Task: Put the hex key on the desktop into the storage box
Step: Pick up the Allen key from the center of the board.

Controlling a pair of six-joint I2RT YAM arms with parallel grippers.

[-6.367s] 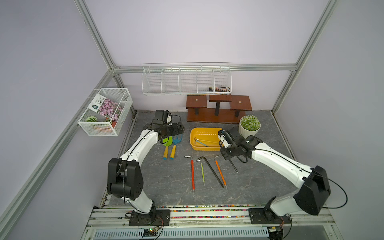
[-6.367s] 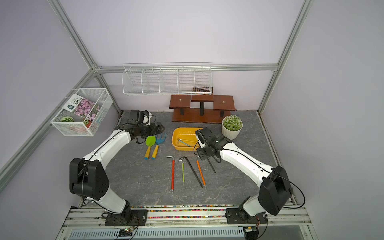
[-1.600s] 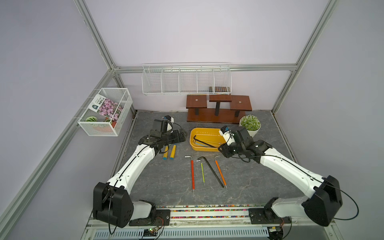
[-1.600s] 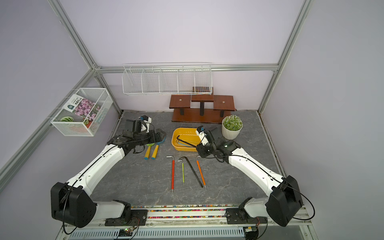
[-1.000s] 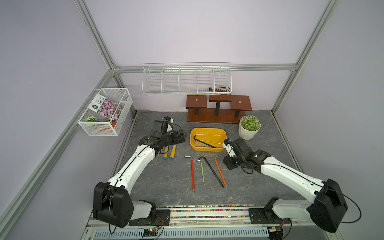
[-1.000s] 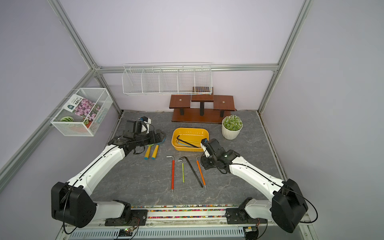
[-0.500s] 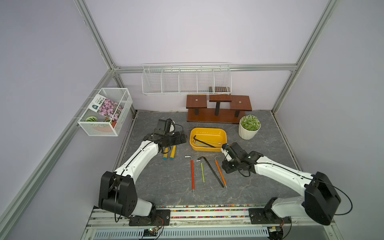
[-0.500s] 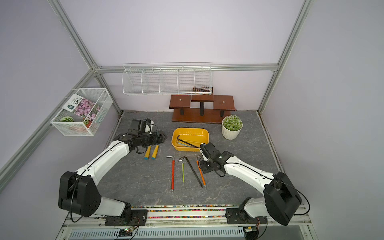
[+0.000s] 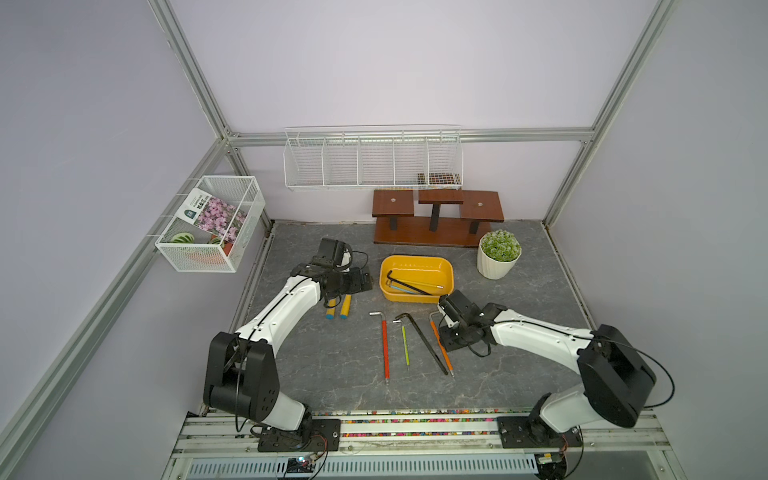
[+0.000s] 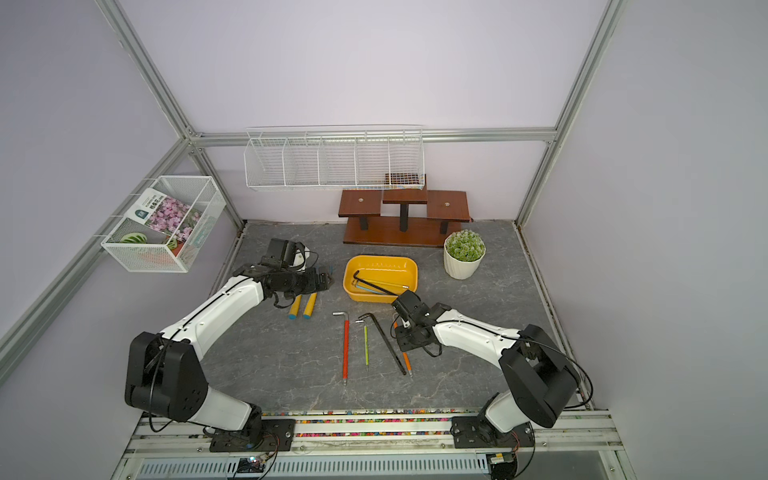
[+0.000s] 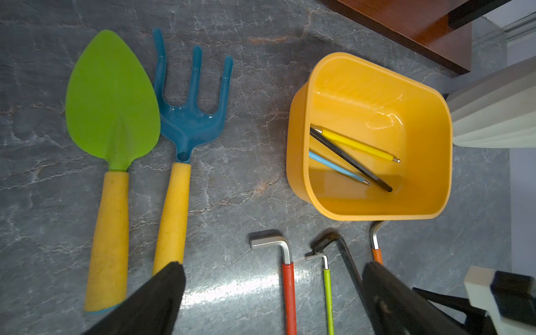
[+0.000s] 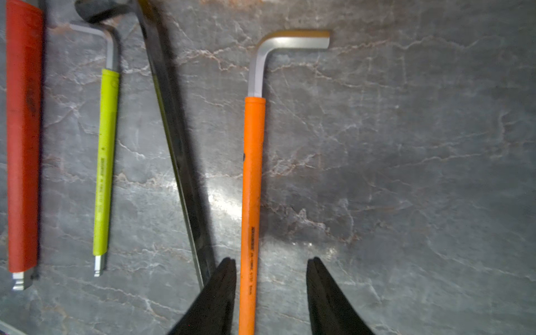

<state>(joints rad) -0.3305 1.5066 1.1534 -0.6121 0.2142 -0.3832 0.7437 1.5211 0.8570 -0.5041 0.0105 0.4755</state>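
Observation:
The orange handle (image 12: 251,223) lies below my right gripper, nearer the finger by the black key, so my right gripper will next go down and shift toward that key to close on the handle.
Several hex keys lie side by side on the desktop (image 9: 519,299): red (image 9: 385,345), green (image 9: 405,345), black (image 9: 424,343) and orange (image 9: 445,359). My right gripper (image 12: 271,261) is open, low over the orange hex key (image 12: 252,174). Its fingers straddle the handle, which runs close beside one finger (image 12: 223,278). The yellow storage box (image 9: 415,258) sits behind the row and holds a black, a blue and a yellow key (image 11: 359,145). My left gripper (image 11: 274,269) hovers open and empty to the left of the box.
A green trowel (image 11: 113,98) and a blue hand fork (image 11: 188,116) lie left of the box, under my left arm. A potted plant (image 9: 498,253) stands right of the box, a wooden stand (image 9: 436,220) behind it. White wire baskets (image 9: 374,162) hang on the walls.
My right gripper has come away from the box and dropped forward onto the orange key. A long black key now lies in the box. The left arm has only shifted slightly.

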